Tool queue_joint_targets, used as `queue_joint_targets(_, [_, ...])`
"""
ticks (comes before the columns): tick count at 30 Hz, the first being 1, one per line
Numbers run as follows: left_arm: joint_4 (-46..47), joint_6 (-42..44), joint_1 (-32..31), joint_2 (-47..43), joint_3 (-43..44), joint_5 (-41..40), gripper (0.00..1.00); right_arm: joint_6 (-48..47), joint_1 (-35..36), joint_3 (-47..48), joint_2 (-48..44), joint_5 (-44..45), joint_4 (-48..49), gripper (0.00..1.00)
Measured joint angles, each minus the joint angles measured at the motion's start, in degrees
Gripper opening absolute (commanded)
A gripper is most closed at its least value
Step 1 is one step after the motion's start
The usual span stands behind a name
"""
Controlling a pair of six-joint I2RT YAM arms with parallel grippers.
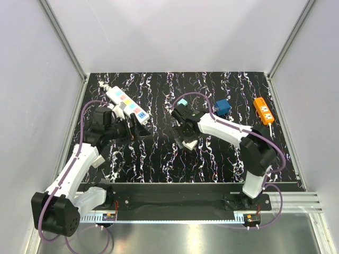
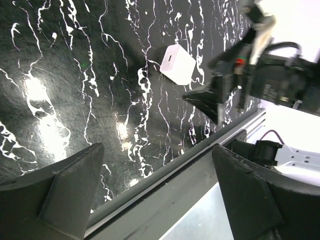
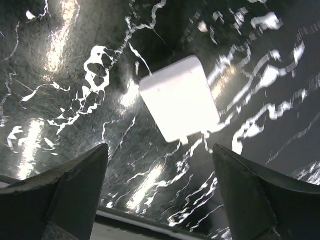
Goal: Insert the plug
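I should move my left gripper to the right in the top view and close it on the white plug, because the plug is away from it, by my right gripper.
The plug is a small white cube-shaped adapter lying on the black marbled table near the middle. In the right wrist view the plug sits just beyond my right gripper, which is open with nothing between its fingers. From above, the right gripper hovers right over the plug. My left gripper is open and empty, beside the white power strip with coloured sockets. The left wrist view shows the plug farther off, well past the left gripper.
An orange power strip and a blue block lie at the back right. The metal rail runs along the table's near edge. Grey walls enclose the table on both sides and at the back.
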Motion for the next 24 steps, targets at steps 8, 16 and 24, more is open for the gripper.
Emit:
queue_joint_targets(8, [3.2,-2.3,0.0,-0.6,-1.5,1.4,0.89,-9.6,-1.0,-0.8,4.2,-1.0,1.5,0.91])
queue_joint_targets(16, [5.3,-3.4,0.0,-0.6,-2.1,3.8,0.88,-16.8,-5.7,-1.9,4.5,-8.0,4.8,0.79])
queue_joint_targets(24, [5.7,-3.3,0.0,-0.5,-2.3,4.4,0.86,-19.0,-5.9,-5.0,5.6,-10.9,7.9,0.74])
